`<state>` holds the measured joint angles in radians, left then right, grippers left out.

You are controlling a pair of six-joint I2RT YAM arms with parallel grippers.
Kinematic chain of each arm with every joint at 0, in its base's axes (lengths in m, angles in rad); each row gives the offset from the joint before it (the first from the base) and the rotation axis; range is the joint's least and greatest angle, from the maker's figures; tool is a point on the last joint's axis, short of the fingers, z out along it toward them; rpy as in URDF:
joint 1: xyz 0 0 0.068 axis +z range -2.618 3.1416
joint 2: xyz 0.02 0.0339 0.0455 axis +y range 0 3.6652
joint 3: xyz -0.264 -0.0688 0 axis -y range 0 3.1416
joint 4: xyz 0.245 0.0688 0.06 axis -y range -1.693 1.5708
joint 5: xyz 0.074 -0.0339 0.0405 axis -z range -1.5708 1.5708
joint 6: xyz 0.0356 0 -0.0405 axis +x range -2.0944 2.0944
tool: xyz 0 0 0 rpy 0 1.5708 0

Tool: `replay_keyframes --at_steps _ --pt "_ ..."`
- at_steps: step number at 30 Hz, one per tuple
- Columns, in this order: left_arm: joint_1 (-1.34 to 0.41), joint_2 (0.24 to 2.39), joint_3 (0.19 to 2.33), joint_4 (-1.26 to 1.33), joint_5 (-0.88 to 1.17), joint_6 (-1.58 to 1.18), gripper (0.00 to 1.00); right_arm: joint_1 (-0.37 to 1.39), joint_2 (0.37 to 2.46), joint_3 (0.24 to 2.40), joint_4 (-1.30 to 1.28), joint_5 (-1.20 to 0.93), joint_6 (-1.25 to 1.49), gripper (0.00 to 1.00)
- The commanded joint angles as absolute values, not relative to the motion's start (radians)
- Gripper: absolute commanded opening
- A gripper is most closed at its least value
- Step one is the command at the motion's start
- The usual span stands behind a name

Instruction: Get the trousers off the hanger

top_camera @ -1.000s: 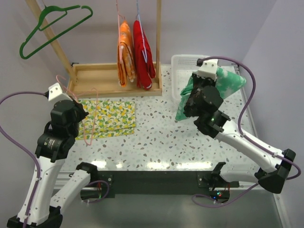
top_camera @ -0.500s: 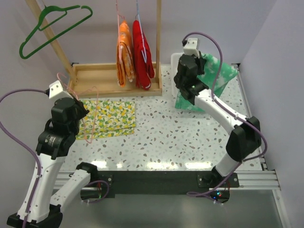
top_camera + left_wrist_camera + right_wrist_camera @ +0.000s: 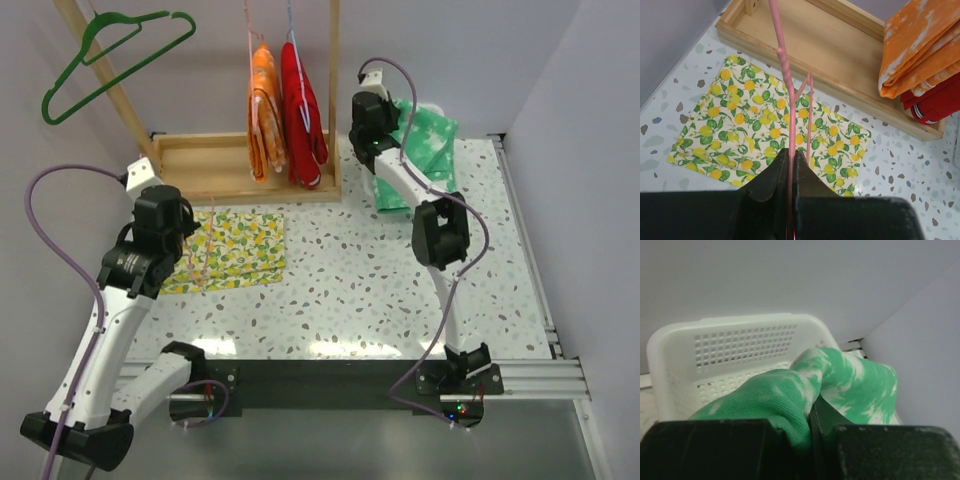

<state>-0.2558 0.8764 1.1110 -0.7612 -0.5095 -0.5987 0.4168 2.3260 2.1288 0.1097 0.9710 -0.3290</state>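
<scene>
The white basket is open below my right gripper, so my right gripper should next lower the bunched green trousers toward the basket and let go of them there.
My right gripper [image 3: 380, 135] is stretched to the back of the table and shut on the green trousers with white pattern [image 3: 425, 150]. The right wrist view shows the cloth [image 3: 790, 390] bunched between the jaws [image 3: 810, 415] over a white basket [image 3: 740, 345]. My left gripper [image 3: 185, 235] is shut on a thin pink hanger [image 3: 790, 110], which hangs bare over the lemon-print cloth [image 3: 225, 250]. The orange trousers [image 3: 265, 120] and red trousers [image 3: 300, 115] hang side by side on the wooden rack; both show in the left wrist view, orange [image 3: 920, 45] and red [image 3: 935, 100].
The rack's wooden tray base [image 3: 220, 165] stands at the back left, its posts rising on both sides. A green hanger [image 3: 110, 55] hangs at the top left. A wall closes off the back and the right side.
My right arm has reached far back and left, carrying the green trousers over the basket. My left gripper has moved right and toward the rack with the pink hanger.
</scene>
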Motion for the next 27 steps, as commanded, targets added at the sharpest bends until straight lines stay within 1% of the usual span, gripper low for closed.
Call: replay_keyframes --at_steps 1,5,11,16,18,21,22,24,25,26,27 --pt "-0.252 0.906 1.132 -0.678 -0.534 -0.637 0.0 0.408 2.433 2.336 0.063 0.864 -0.261 0.0" --pt "-0.252 0.934 1.12 -0.64 -0.523 -0.641 0.0 0.396 2.525 2.393 0.054 0.848 -0.229 0.0" --pt "-0.252 0.979 1.109 -0.606 -0.506 -0.635 0.0 0.356 2.562 2.393 0.044 0.856 -0.157 0.0" --pt "-0.252 1.006 1.1 -0.569 -0.473 -0.618 0.0 0.324 2.618 2.48 0.043 0.839 -0.13 0.0" --pt "-0.252 1.012 1.106 -0.568 -0.465 -0.614 0.0 0.313 2.611 2.468 0.067 0.813 -0.13 0.0" --pt "-0.252 1.011 1.108 -0.563 -0.463 -0.603 0.0 0.313 2.606 2.441 0.084 0.796 -0.123 0.28" --pt "-0.252 1.006 1.108 -0.563 -0.466 -0.598 0.0 0.313 2.591 2.436 0.056 0.789 -0.109 0.44" --pt "-0.252 1.005 1.109 -0.561 -0.483 -0.594 0.0 0.311 2.553 2.404 0.011 0.752 -0.039 0.52" --pt "-0.253 1.002 1.112 -0.561 -0.492 -0.588 0.0 0.313 2.496 2.382 -0.032 0.743 -0.008 0.56" --pt "-0.252 1.002 1.117 -0.56 -0.498 -0.58 0.0 0.314 2.458 2.343 -0.058 0.691 0.065 0.59" --pt "-0.252 1.008 1.12 -0.558 -0.514 -0.574 0.0 0.325 2.426 2.326 -0.081 0.687 0.089 0.6"
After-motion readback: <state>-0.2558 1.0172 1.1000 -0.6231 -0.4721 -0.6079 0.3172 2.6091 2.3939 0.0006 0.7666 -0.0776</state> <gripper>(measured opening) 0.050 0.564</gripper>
